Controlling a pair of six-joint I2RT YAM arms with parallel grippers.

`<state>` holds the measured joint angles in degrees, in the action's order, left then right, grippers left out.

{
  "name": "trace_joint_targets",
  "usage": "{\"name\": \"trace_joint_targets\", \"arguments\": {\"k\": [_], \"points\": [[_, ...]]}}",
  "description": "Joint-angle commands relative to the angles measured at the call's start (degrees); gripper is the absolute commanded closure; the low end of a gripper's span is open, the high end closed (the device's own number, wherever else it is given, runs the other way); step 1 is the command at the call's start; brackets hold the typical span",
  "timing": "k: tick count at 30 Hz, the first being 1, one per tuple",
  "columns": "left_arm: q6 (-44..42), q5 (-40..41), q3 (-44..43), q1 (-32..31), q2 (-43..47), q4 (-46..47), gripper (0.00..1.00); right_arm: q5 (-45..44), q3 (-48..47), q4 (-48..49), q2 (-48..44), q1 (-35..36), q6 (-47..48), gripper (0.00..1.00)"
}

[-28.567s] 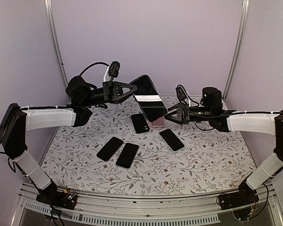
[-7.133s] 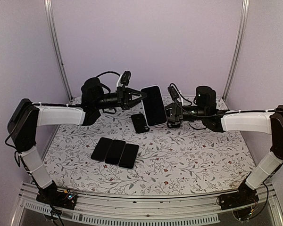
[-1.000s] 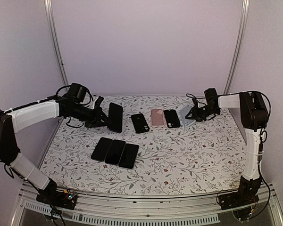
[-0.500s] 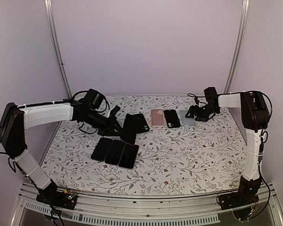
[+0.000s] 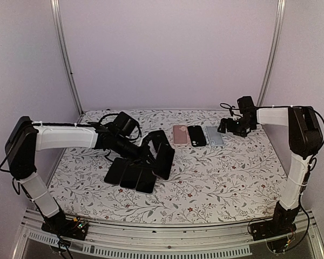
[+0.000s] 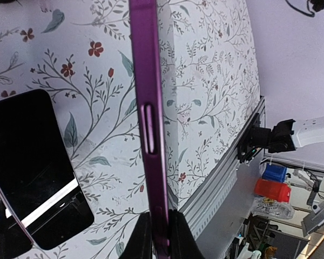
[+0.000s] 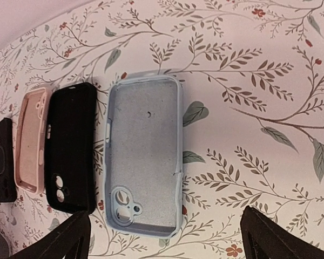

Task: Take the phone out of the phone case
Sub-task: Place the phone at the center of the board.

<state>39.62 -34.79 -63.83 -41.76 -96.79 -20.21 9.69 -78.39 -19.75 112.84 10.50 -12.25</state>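
The bare tabletop (image 5: pixel 171 184) (image 6: pixel 124 162) beside the row of black phones is clear, so my left gripper will next move back and down to release the phone there.
My left gripper (image 5: pixel 149 153) is shut on the phone (image 5: pixel 164 161), a dark phone with a purple edge (image 6: pixel 149 118). It is held on edge, low over the table, just right of a row of three black phones (image 5: pixel 132 174). The pads (image 6: pixel 179 240) pinch its left side. The empty light blue phone case (image 7: pixel 143 162) lies open side up at the back right (image 5: pixel 214 135). My right gripper (image 7: pixel 167 243) hangs just right of it, open, with nothing between its fingers (image 5: pixel 229 127).
A black case (image 7: pixel 71 151) and a pink case (image 7: pixel 32 140) lie left of the blue one, with another black case (image 5: pixel 157 138) further left. One black phone (image 6: pixel 32 172) shows beside the held phone. The table's near rail (image 6: pixel 227 178) is close.
The left arm carried the phone right and nearer, from the back left to beside the row of phones. The right gripper opened, released the blue case and drew back slightly.
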Motion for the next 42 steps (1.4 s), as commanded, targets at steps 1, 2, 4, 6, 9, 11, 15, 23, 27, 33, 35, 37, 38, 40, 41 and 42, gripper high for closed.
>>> {"name": "trace_joint_targets", "arguments": {"k": [1, 2, 4, 6, 9, 11, 15, 23, 27, 33, 35, 37, 38, 40, 41, 42], "points": [[3.6, 1.3, 1.2, -3.0, -1.8, 6.2, 1.00, -1.3, 2.1, 3.8, -6.3, 1.6, -1.2, 0.01], [4.1, 1.3, 1.5, -3.4, -2.2, 7.0, 1.00, -1.1, 2.5, 3.9, -7.2, 2.0, -1.3, 0.01], [5.1, 1.5, 1.6, -4.1, -3.0, 8.1, 1.00, -0.1, 3.3, 4.4, -9.0, 2.7, -1.6, 0.01], [5.6, 2.0, 1.5, -4.7, -3.9, 8.7, 1.00, 1.2, 4.6, 5.6, -10.8, 3.3, -2.0, 0.01], [6.8, 2.5, 1.8, -5.5, -5.0, 9.7, 1.00, 2.9, 6.9, 7.5, -14.5, 4.0, -3.2, 0.01], [7.3, 2.7, 2.0, -6.0, -5.7, 10.3, 1.00, 4.0, 8.4, 8.9, -16.8, 4.5, -4.4, 0.01], [7.9, 2.8, 2.0, -6.9, -7.3, 10.9, 1.00, 6.1, 11.2, 11.7, -20.8, 5.4, -6.2, 0.01], [8.5, 2.8, 2.4, -7.6, -8.9, 12.0, 0.98, 7.5, 13.1, 12.3, -24.5, 6.8, -7.0, 0.01], [9.0, 3.0, 3.3, -7.7, -8.8, 12.7, 0.91, 7.9, 13.2, 12.2, -24.7, 7.4, -7.1, 0.01], [8.6, 4.7, 3.5, -7.7, -8.7, 11.5, 0.82, 7.9, 13.2, 11.9, -25.3, 8.2, -7.3, 0.01], [8.4, 4.8, 3.5, -7.7, -8.6, 11.4, 0.79, 7.9, 13.3, 11.8, -25.4, 8.3, -7.3, 0.01], [8.3, 5.0, 3.5, -7.7, -8.5, 11.2, 0.78, 7.9, 13.3, 11.7, -25.4, 8.5, -7.3, 0.01], [8.2, 5.2, 3.5, -7.7, -8.5, 11.1, 0.78, 8.0, 13.3, 11.6, -25.4, 8.6, -7.3, 0.01], [8.0, 5.4, 3.6, -7.8, -8.3, 10.8, 0.78, 8.1, 13.3, 11.4, -25.2, 8.8, -7.3, 0.01], [8.0, 5.5, 3.6, -7.7, -8.2, 10.6, 0.78, 8.1, 13.4, 11.3, -25.1, 8.9, -7.3, 0.01], [8.0, 5.9, 3.6, -7.7, -8.1, 10.4, 0.77, 8.1, 13.4, 11.3, -25.1, 9.0, -7.1, 0.01]]}}
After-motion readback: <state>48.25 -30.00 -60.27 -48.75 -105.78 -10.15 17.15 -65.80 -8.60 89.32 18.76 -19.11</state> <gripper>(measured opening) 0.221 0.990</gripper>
